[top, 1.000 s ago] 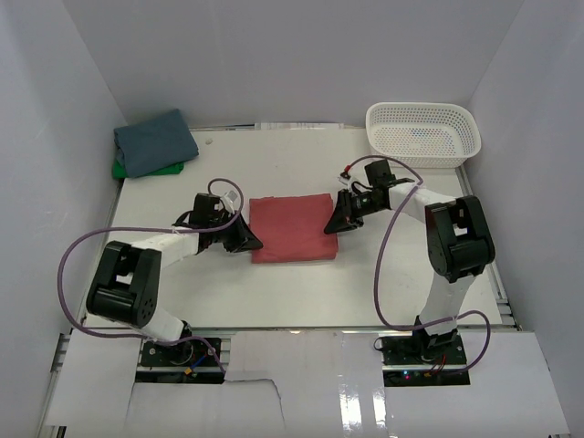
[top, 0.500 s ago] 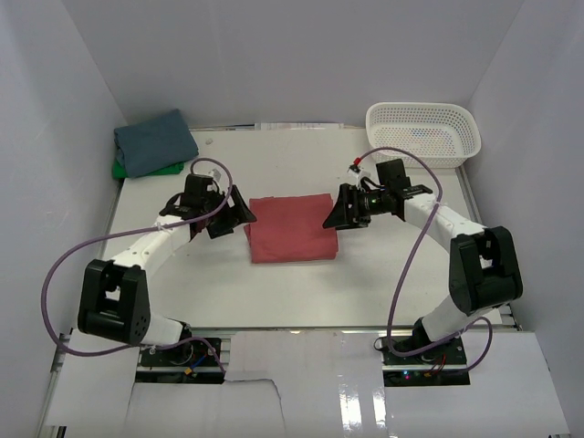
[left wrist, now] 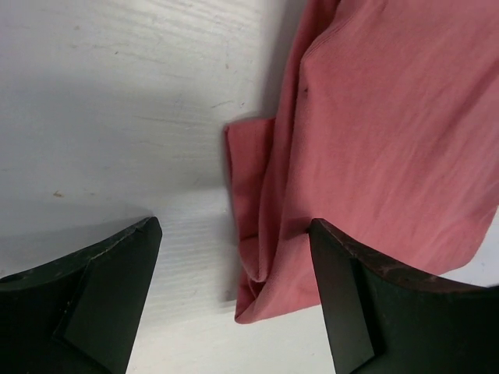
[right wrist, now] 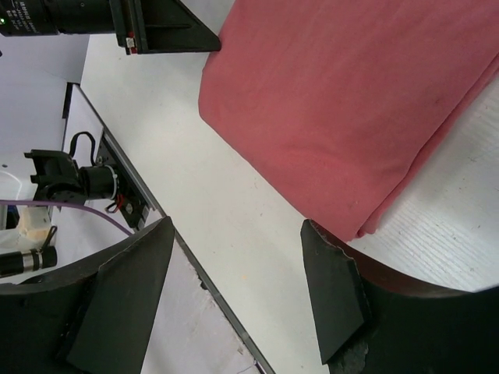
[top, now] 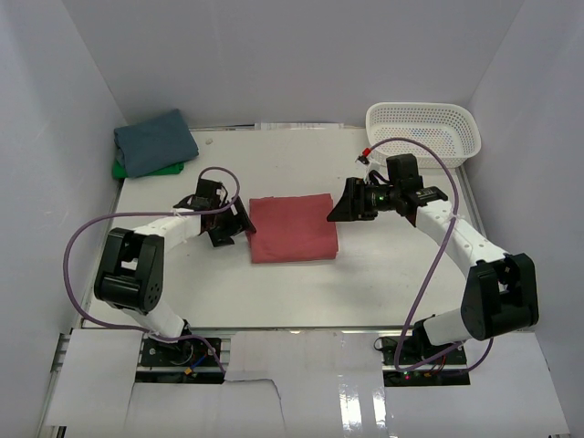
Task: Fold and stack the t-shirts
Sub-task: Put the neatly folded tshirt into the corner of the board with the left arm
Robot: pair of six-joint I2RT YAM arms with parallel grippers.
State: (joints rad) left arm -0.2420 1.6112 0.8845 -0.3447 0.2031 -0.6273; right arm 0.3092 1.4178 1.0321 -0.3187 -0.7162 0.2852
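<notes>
My left gripper will move gently outward next onto the middle of the shirt's layered edge [top: 255, 218] [left wrist: 273, 162], because the shirt's stacked folds already run between the open fingers.
The coral-red t-shirt [top: 292, 228] lies folded into a flat rectangle in the middle of the table. My left gripper [top: 239, 224] stands open at its left edge. In the left wrist view the shirt [left wrist: 390, 117] shows its layered corner between the spread fingers [left wrist: 117, 288] of that gripper [left wrist: 232, 234], and nothing is gripped. My right gripper [top: 336, 208] hovers open just off the shirt's right edge. The right wrist view looks down across the red shirt [right wrist: 351, 101], with the right gripper [right wrist: 238, 226] empty. The slate-blue t-shirt [top: 153, 141] lies folded on the green one [top: 137, 170] at the back left.
A white mesh basket [top: 424, 132] stands at the back right corner. White walls close in the table [top: 274, 292] on the left, back and right. Purple cables loop out from both arms. The table's near edge [right wrist: 156, 226] shows in the right wrist view.
Both grippers were shut on the red shirt's side edges; they have opened and let it go. The right gripper has risen, and the left has shifted slightly.
</notes>
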